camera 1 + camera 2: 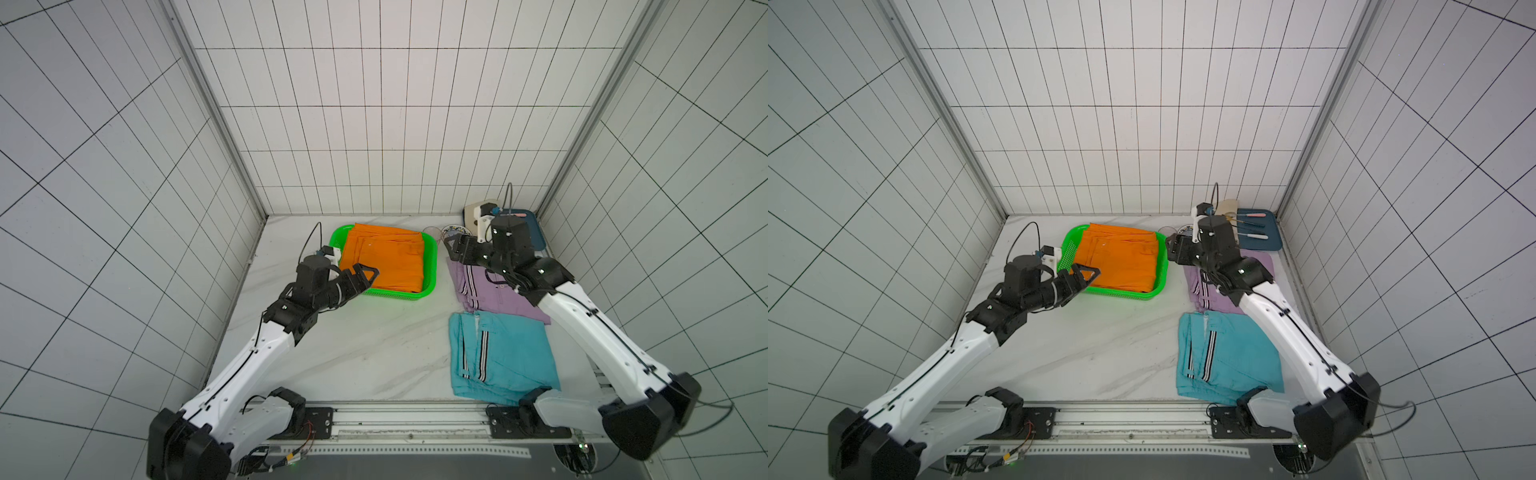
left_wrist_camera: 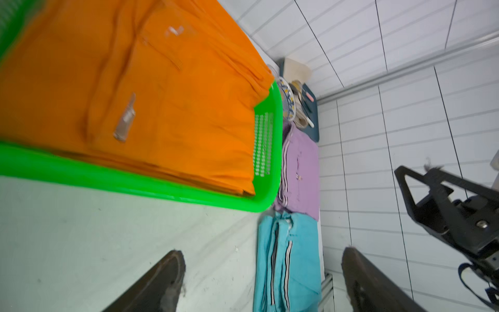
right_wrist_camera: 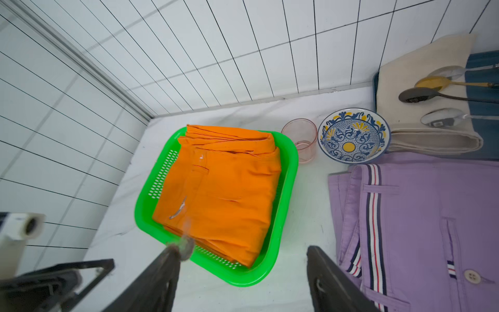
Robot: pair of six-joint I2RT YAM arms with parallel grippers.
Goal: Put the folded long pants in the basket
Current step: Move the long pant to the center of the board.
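My left gripper moves back and down to the light blue pants next, onto their striped edge (image 1: pixel 456 352), since they still lie outside the basket (image 1: pixel 395 296).
The green basket (image 1: pixel 395 296) (image 1: pixel 1125 296) stands at the back middle of the table, and folded orange pants (image 1: pixel 386 259) (image 1: pixel 1121 257) fill it. Folded lilac pants (image 1: pixel 490 291) (image 3: pixel 418 216) lie to its right. Light blue pants (image 1: pixel 503 357) (image 2: pixel 286 256) lie nearer the front. My left gripper (image 1: pixel 370 274) (image 2: pixel 262 251) hovers over the basket's front-left corner, open and empty. Above the gap between basket (image 3: pixel 286 216) and lilac pants, my right gripper (image 1: pixel 451 247) (image 3: pixel 244 250) is also open, holding nothing.
At the back right a dark blue tray (image 1: pixel 1273 237) holds a beige cloth (image 3: pixel 421 81) with several spoons. A patterned bowl (image 3: pixel 353 135) and a pink cup (image 3: pixel 299 140) stand between tray and basket. Tiled walls close the table's left, back and right.
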